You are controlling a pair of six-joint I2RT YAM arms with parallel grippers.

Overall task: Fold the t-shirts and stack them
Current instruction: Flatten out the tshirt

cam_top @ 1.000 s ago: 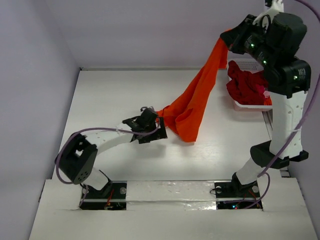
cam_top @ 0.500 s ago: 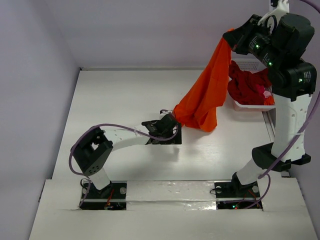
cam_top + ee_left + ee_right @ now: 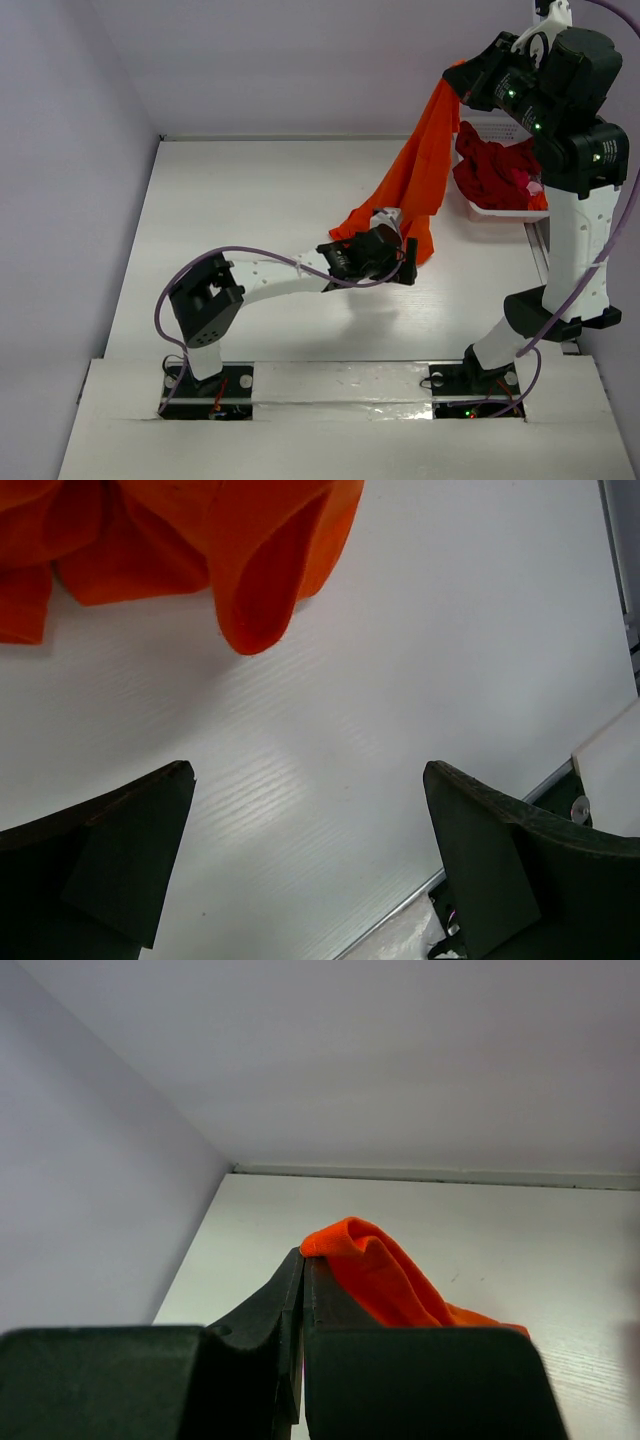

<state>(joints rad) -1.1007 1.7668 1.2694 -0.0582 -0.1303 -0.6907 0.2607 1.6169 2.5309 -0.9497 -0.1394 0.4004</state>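
Note:
The left gripper moves outward onto that drooping fold (image 3: 424, 250) (image 3: 256, 626) next, since the orange hem droops just beyond its open fingers.
A bright orange-red t-shirt (image 3: 425, 165) hangs from my right gripper (image 3: 463, 86), which is raised high at the back right and shut on a bunched fold. The shirt's lower end rests on the table. In the right wrist view the pads (image 3: 290, 1290) are pressed together on the orange cloth (image 3: 385, 1280) at my right gripper's tips (image 3: 304, 1257). My left gripper (image 3: 399, 262) hovers low beside the shirt's lower end, and it is open. In the left wrist view my left gripper (image 3: 308, 770) frames bare table, and the orange hem (image 3: 250, 575) lies just beyond its fingers. Dark crimson t-shirts (image 3: 493, 172) are heaped in the basket.
The white lattice basket (image 3: 492, 212) stands at the table's right edge, behind the right arm's upright link (image 3: 575, 235). Purple-grey walls close in the left, back and right sides. A metal strip (image 3: 470, 855) marks the table's near edge.
My left arm has reached to the right across the table, from the middle to the shirt's lower end. The shirt's lower end has drawn right and now hangs steeper. The right gripper has barely moved.

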